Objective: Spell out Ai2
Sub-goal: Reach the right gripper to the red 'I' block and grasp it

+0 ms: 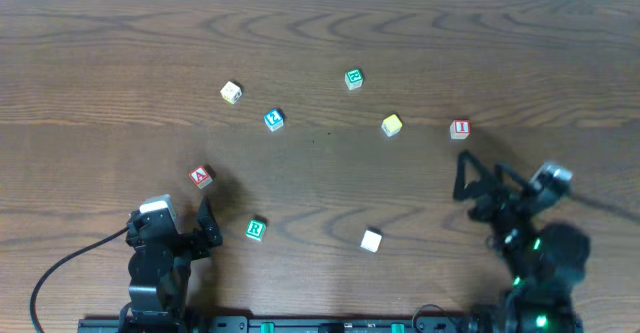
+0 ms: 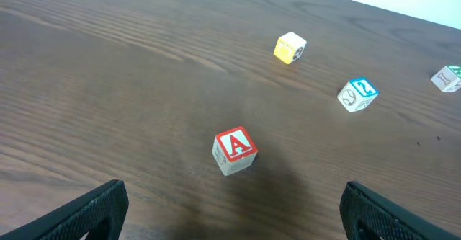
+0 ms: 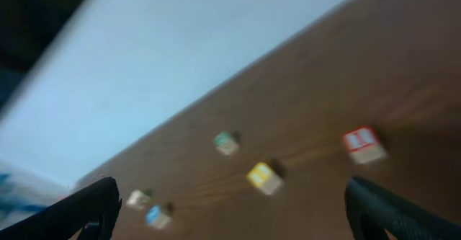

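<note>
The robot's right gripper needs to move outward over the red I block (image 1: 460, 129) (image 3: 365, 145) next, then turn its fingers downward.
The red A block (image 1: 202, 177) lies left of centre; it shows in the left wrist view (image 2: 235, 151) just ahead of my left gripper (image 2: 234, 215), which is open and empty. My left gripper (image 1: 207, 225) sits below the A block. The blue 2 block (image 1: 274, 120) (image 2: 357, 94) lies farther back. The red I block (image 1: 459, 128) is at the right, blurred in the right wrist view (image 3: 362, 144). My right gripper (image 1: 463, 176) (image 3: 230, 211) is open and empty, below the I block.
Other blocks on the wooden table: a yellow-white one (image 1: 231, 92) (image 2: 289, 47), a green one (image 1: 353, 78), a yellow one (image 1: 391, 124) (image 3: 263, 177), a green R (image 1: 256, 229) and a white one (image 1: 371, 239). A cable (image 1: 60, 268) runs at front left.
</note>
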You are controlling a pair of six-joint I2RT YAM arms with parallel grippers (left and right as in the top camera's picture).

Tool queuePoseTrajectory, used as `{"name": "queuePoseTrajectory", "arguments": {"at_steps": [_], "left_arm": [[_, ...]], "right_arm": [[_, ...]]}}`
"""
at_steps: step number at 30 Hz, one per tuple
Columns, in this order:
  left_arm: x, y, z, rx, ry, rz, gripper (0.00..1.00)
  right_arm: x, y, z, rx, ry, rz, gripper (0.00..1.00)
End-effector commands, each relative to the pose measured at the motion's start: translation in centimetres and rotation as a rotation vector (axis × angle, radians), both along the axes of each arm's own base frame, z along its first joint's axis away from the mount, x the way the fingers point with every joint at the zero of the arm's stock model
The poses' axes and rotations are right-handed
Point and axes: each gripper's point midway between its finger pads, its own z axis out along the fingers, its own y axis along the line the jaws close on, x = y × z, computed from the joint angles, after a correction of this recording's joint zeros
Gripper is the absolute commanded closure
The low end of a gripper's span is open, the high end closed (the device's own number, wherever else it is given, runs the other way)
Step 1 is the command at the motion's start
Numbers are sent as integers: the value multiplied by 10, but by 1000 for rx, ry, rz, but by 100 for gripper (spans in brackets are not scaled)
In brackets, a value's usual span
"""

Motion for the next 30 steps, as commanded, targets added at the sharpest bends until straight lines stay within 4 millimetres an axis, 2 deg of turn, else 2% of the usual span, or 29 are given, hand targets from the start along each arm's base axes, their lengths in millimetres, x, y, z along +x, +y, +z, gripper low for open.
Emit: {"name": "queuePoseTrajectory", "arguments": {"at_steps": [1, 8, 11, 15, 17, 22, 30], "left_arm": [[0, 2, -7, 20, 12, -1, 5], [0, 2, -7, 20, 12, -1, 5], [0, 2, -7, 20, 12, -1, 4], [0, 2, -7, 20, 12, -1, 5], [0, 2, -7, 20, 12, -1, 5], [0, 2, -7, 20, 12, -1, 4], [0, 2, -7, 20, 12, -1, 5]], "right_arm": [[22, -20, 11, -148, 72, -27, 1], [91, -39, -10, -306, 445, 104, 1], [113, -43, -26, -350, 592, 186, 1], [136, -49, -51, -399, 733, 272, 7], [147, -51, -66, -428, 789, 305, 7], [159, -53, -106, -515, 912, 347, 5], [155, -44, -157, -636, 1042, 419, 5]]}}
